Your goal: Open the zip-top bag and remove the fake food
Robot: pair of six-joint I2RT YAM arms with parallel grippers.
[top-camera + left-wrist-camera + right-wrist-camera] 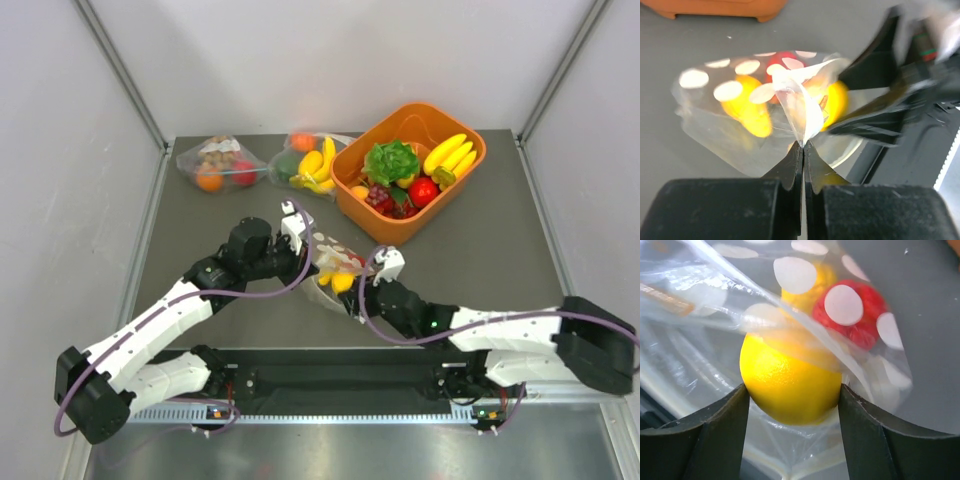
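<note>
I should next pull the lemon in my right gripper up and out, then move it outward over the orange bin and down beside the lettuce.
The dotted zip-top bag lies mid-table between my two grippers. My left gripper is shut on an upper flap of the bag and holds it up. My right gripper reaches into the bag's mouth, and its fingers are shut on a yellow lemon. A red round fruit and another yellow piece lie deeper in the bag. In the left wrist view the yellow pieces and the red fruit show blurred through the plastic.
An orange bin at the back right holds lettuce, bananas, grapes and a red fruit. Two plain clear bags with toy food lie at the back of the grey mat. The table's metal front rail runs below the arm bases.
</note>
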